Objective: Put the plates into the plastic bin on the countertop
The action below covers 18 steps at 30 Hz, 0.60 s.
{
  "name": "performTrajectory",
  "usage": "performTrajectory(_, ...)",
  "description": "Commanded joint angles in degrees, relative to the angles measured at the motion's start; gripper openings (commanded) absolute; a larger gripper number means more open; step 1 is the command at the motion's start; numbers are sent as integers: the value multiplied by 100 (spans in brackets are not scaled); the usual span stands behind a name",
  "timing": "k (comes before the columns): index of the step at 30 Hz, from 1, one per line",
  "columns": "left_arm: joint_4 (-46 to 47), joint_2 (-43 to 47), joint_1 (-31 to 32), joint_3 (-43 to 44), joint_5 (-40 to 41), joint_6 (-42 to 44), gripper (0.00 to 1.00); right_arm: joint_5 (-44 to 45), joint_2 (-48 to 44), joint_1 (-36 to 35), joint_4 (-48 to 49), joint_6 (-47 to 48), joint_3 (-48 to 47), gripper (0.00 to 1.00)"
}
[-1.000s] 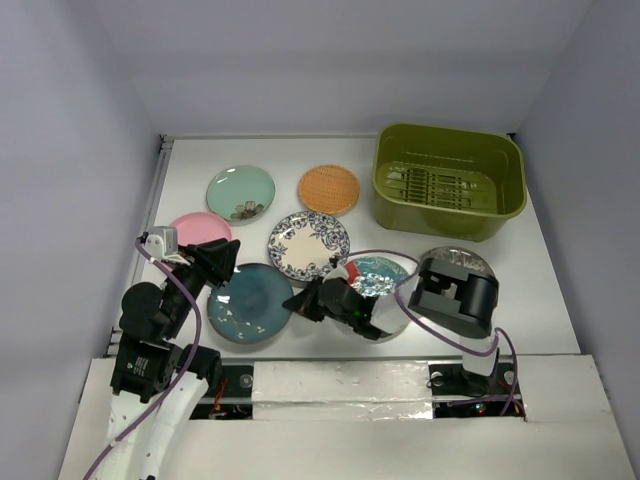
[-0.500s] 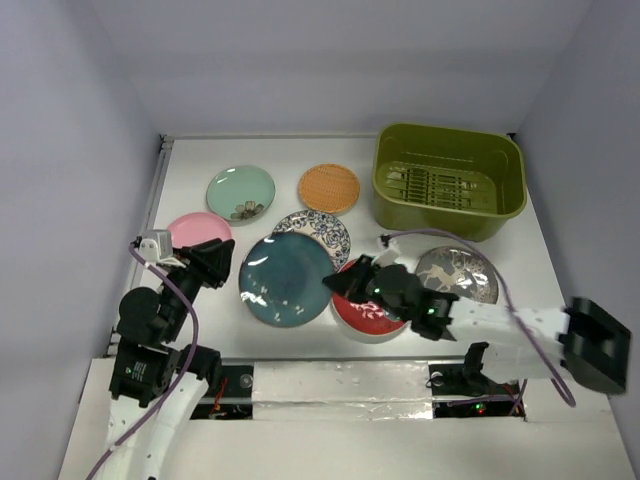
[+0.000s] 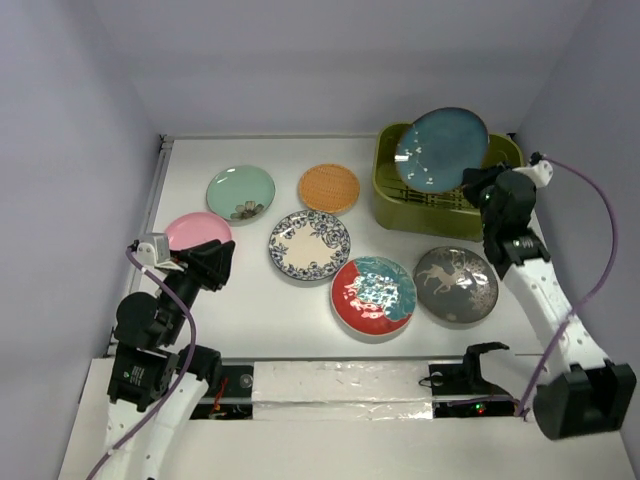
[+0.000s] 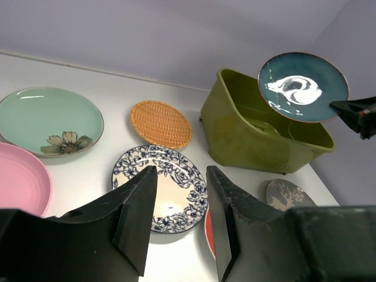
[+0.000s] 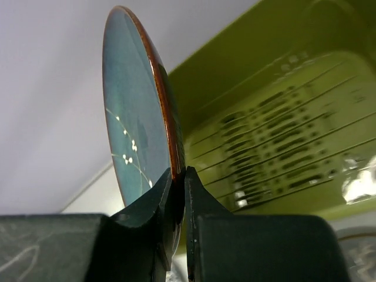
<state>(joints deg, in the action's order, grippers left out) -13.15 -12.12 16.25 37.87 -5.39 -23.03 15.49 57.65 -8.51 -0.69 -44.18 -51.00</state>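
Note:
The plate goes down into the olive-green plastic bin next. My right gripper releases the plate's rim just above the bin's slotted bottom (image 3: 445, 198) (image 5: 273, 138), because that bottom is bare of plates.
My right gripper (image 3: 478, 186) is shut on the rim of the dark teal plate (image 3: 441, 150), which it holds tilted on edge above the olive-green plastic bin (image 3: 442, 216). The right wrist view shows the plate (image 5: 132, 117) pinched between the fingers (image 5: 202, 194), with the bin's slotted bottom (image 5: 282, 147) bare behind it. On the white countertop (image 3: 270, 305) lie the mint green (image 3: 241, 193), orange (image 3: 329, 188), pink (image 3: 195, 229), blue-rimmed white (image 3: 309, 245), red-and-teal (image 3: 373, 295) and silver-grey deer (image 3: 457, 284) plates. My left gripper (image 3: 215, 265) hangs open and empty near the pink plate.
The bin stands at the back right corner, close to the grey back and right walls. A raised edge (image 3: 158, 200) runs along the countertop's left side. The red-and-teal and deer plates lie side by side just in front of the bin.
The right arm has lifted the dark teal plate from the front left of the countertop and swung it up and right to above the bin. The left arm has stayed put.

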Motion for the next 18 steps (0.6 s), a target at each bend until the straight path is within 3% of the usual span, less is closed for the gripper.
performTrajectory(1, 216, 96, 54, -7, -6, -9, 36, -995, 360, 515, 483, 164, -805, 0)
performTrajectory(8, 207, 183, 115, -7, 38, -18, 37, -1714, 1573, 1377, 289, 305, -1307, 0)
performTrajectory(18, 216, 210, 220, -8, 55, -9, 37, -1892, 2909, 1440, 87, 524, -1482, 0)
